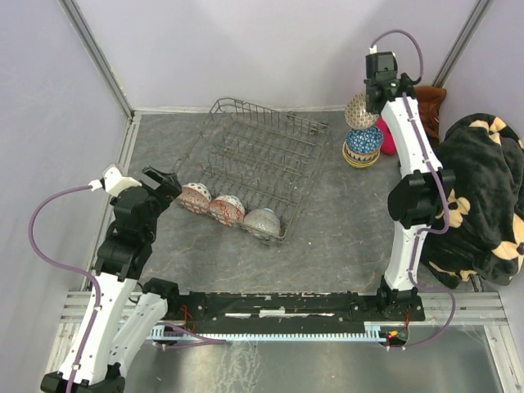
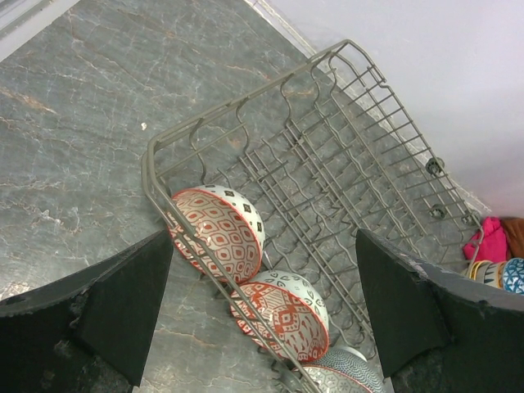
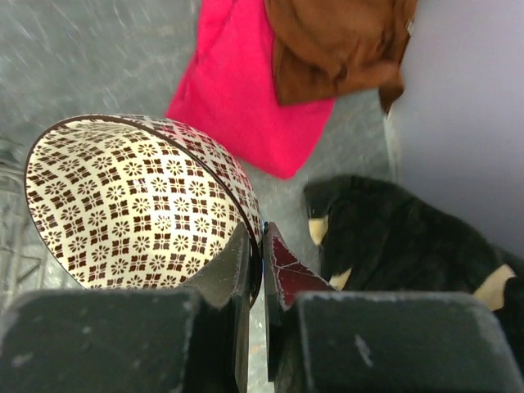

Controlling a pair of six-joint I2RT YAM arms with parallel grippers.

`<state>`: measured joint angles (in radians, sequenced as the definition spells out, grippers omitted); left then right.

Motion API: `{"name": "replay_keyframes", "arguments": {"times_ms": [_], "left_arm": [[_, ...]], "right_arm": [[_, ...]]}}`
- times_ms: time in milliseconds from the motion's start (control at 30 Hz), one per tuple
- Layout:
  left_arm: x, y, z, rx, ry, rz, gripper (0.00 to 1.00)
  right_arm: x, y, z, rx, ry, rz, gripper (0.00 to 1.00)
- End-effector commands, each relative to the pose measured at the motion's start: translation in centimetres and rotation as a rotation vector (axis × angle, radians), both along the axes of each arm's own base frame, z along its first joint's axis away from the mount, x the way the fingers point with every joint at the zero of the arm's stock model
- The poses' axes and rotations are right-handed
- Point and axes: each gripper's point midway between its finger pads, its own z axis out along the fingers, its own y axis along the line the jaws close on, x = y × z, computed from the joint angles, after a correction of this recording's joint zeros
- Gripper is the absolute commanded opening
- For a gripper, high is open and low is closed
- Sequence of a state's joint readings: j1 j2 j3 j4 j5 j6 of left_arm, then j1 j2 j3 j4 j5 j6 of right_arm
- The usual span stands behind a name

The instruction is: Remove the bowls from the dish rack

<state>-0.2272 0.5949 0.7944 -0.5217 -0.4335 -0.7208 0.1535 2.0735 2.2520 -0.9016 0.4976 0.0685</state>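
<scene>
My right gripper lowers next until the cream-and-brown patterned bowl nests in the blue bowl, then releases the patterned bowl's rim, as that stack stands below my gripper.
The grey wire dish rack lies mid-table and also shows in the left wrist view. Three bowls stand on edge along its near side: a red-patterned one, a second red one and a grey one. My left gripper is open just left of them, empty. My right gripper is shut on the rim of a cream-and-brown patterned bowl, held above a stack of bowls right of the rack.
A pink cloth and a brown cloth lie by the back right wall. A black-and-cream blanket fills the right side. The walls close in at the back and left.
</scene>
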Motion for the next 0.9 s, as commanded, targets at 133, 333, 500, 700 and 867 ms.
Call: {"name": "replay_keyframes", "arguments": {"times_ms": [133,333,500,700,867], "left_arm": [[0.8,-0.7,1.8,-0.008,-0.053,-0.034,0.99],[1.0,-1.0,1.7,-0.015,-0.050,-0.042,0.99],[1.1,-1.1,1.6,-0.017,-0.050,-0.045,0.99],[1.1,-1.0,1.7,-0.015,-0.051,-0.043,0.99],[1.2,-1.0,1.7,-0.015,-0.050,-0.043,0.99]], "right_arm": [[-0.9,-1.8,-2.1,0.192,0.037,-0.018,0.01],[-1.2,-2.2,-4.0,0.217,0.079,-0.026,0.01],[-1.5,-2.4,-5.3,0.226,0.109,-0.033,0.01],[-1.8,-2.8,-6.4,0.234,0.130,-0.047,0.01],[-2.1,-3.1,-7.3,0.239,0.151,-0.060,0.01]]}}
